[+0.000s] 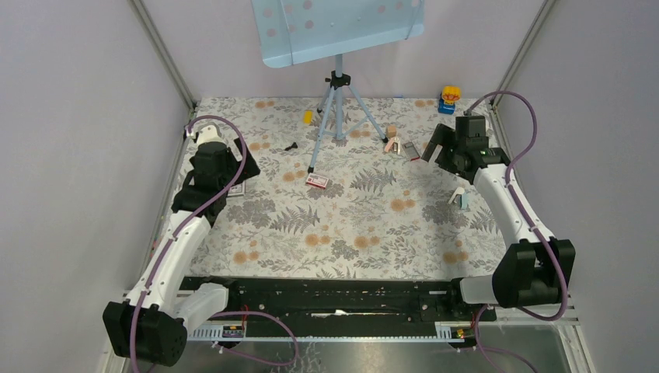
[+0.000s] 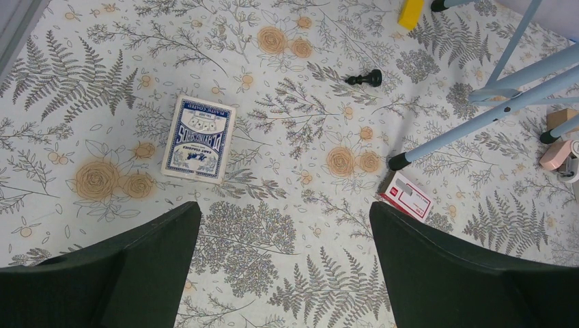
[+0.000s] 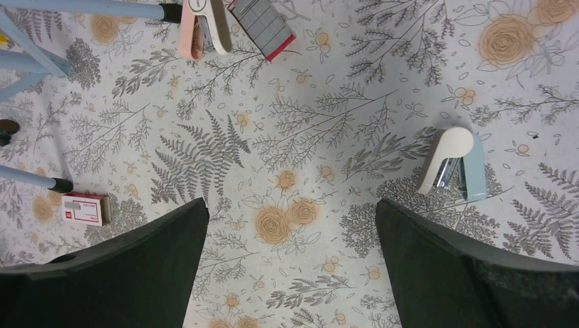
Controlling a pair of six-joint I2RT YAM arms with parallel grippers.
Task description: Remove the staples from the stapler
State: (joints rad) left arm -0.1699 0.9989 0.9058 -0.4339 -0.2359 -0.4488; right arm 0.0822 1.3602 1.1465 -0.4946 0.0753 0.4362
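My right gripper will go down next, outward and to the left in the top view, onto the pink stapler's white arm, because the arm stands spread from the stapler's pink half.
A pink and white stapler lies hinged open at the back of the mat, just right of the tripod, next to a grey staple rack with a red end. It also shows in the top view and at the edge of the left wrist view. A second stapler, white and pale blue, lies partly open by the right arm. My right gripper is open and empty, hovering above the mat between the two staplers. My left gripper is open and empty, high over the left side.
A blue card deck, a black chess pawn, a yellow block and a red and white staple box lie on the floral mat. A tripod with a blue board stands at the back centre. A toy sits in the back right corner.
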